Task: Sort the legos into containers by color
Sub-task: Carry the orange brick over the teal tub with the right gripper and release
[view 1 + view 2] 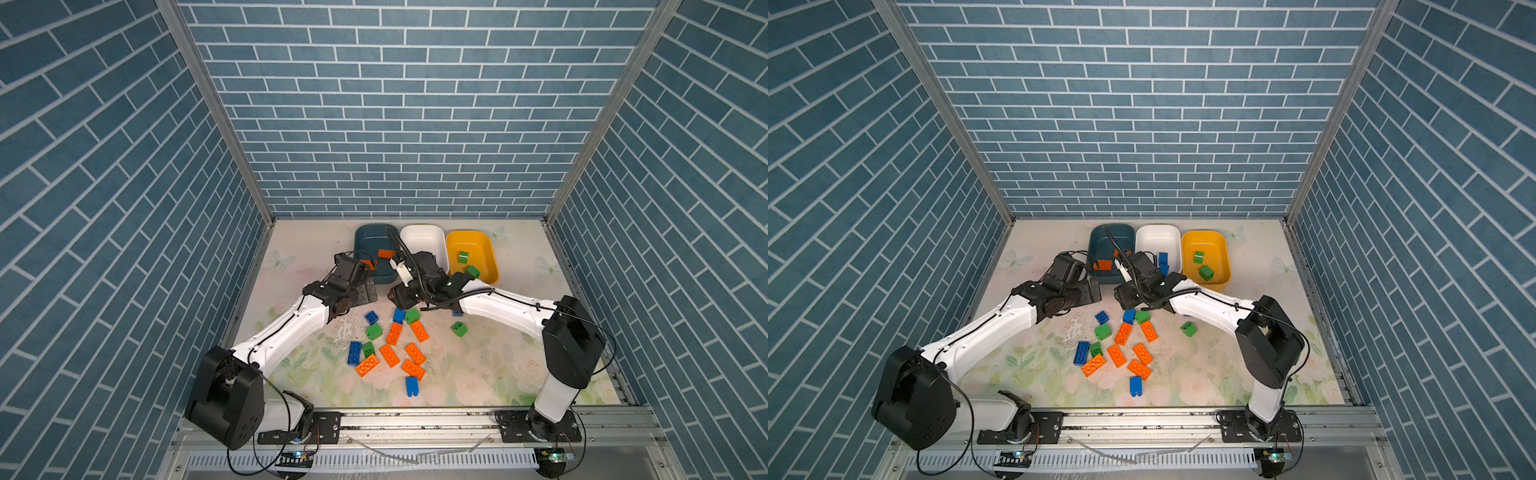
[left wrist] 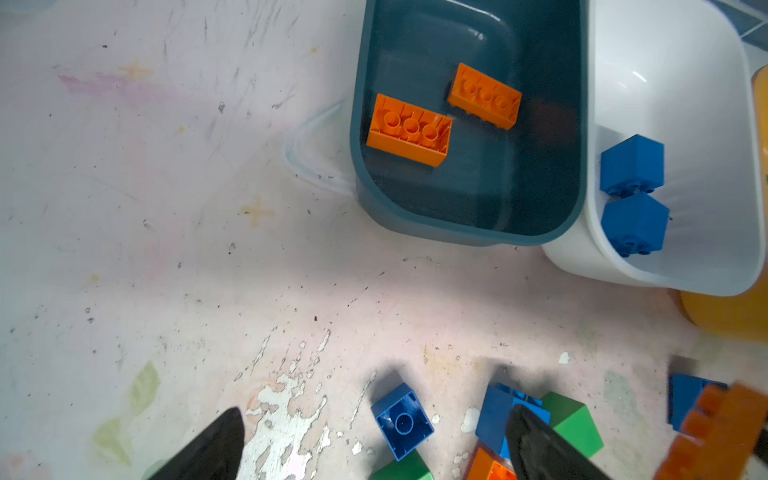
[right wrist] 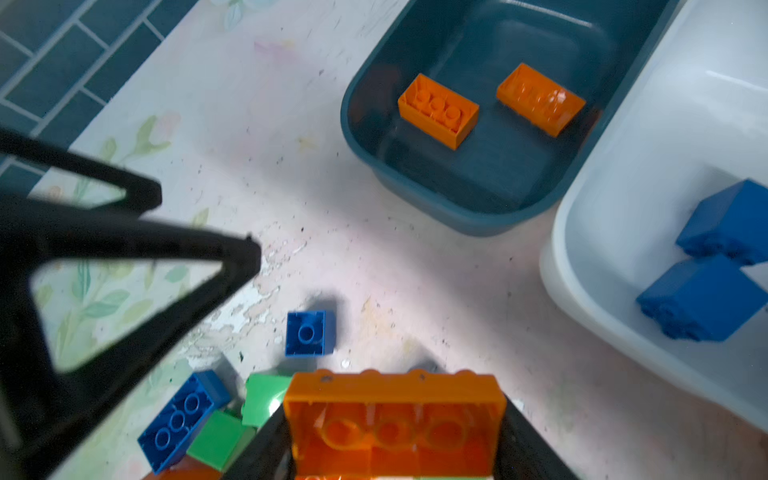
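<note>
The teal tub stands outward and has orange legos inside, so the robot's right gripper needs to carry the orange brick outward over the tub next and let it go there.
Three containers stand in a row at the back: a teal tub holding two orange legos, a white tub holding two blue ones, and a yellow tub with two green ones. Several orange, blue and green legos lie loose mid-table. My right gripper is shut on an orange brick, held above the pile's far edge, in front of the teal tub. My left gripper hovers open just left of it, over an upturned small blue brick.
Both grippers hang close together in front of the teal tub; the left one's fingers fill the right wrist view's side. One green brick lies apart under the right arm. Blue brick-pattern walls enclose the table on three sides.
</note>
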